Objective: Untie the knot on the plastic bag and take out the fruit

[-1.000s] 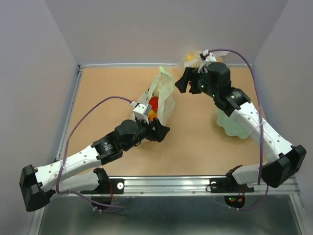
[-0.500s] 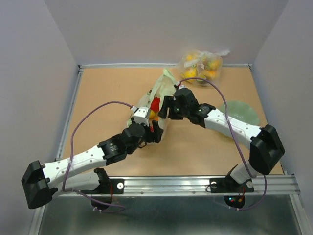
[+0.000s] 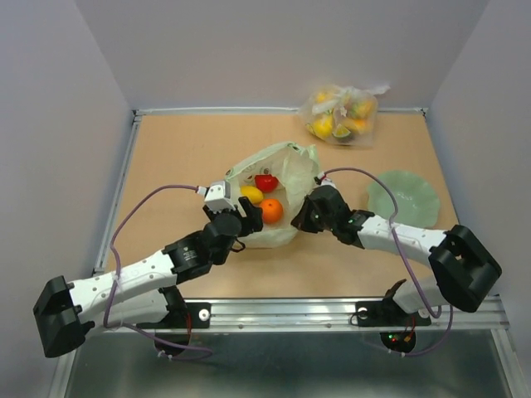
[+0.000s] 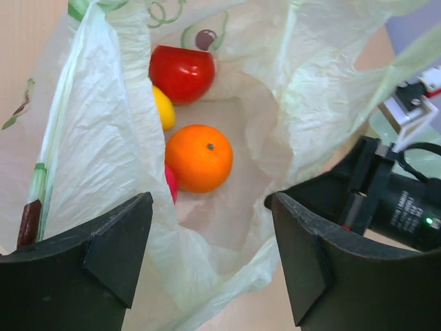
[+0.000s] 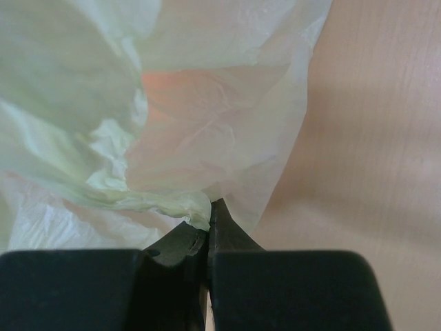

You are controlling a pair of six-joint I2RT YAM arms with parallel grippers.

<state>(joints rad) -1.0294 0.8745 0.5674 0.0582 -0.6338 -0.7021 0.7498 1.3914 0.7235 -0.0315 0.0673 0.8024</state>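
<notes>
I should lower my left gripper next and move it away from my right gripper onto that fold, because loose film leaves only a pink-red sliver showing.
The pale green plastic bag lies mid-table with its mouth gaping wide. The knot is out of view. Inside I see fruit: a red one, a yellow one and an orange one, with a pink-red sliver beside it. My left gripper is open at the bag's near rim, and loose film lies between its fingers. My right gripper is shut on a pinch of the bag's right edge. From above, the left gripper and right gripper flank the bag.
A clear bag of yellow fruit rests against the back wall. A pale green plate lies to the right, just behind my right forearm. A raised rim borders the wooden table.
My right arm swung from the back right down to the bag's right edge and shut on the film. The bag has spread open, showing the fruit. The left gripper stayed open at the near rim.
</notes>
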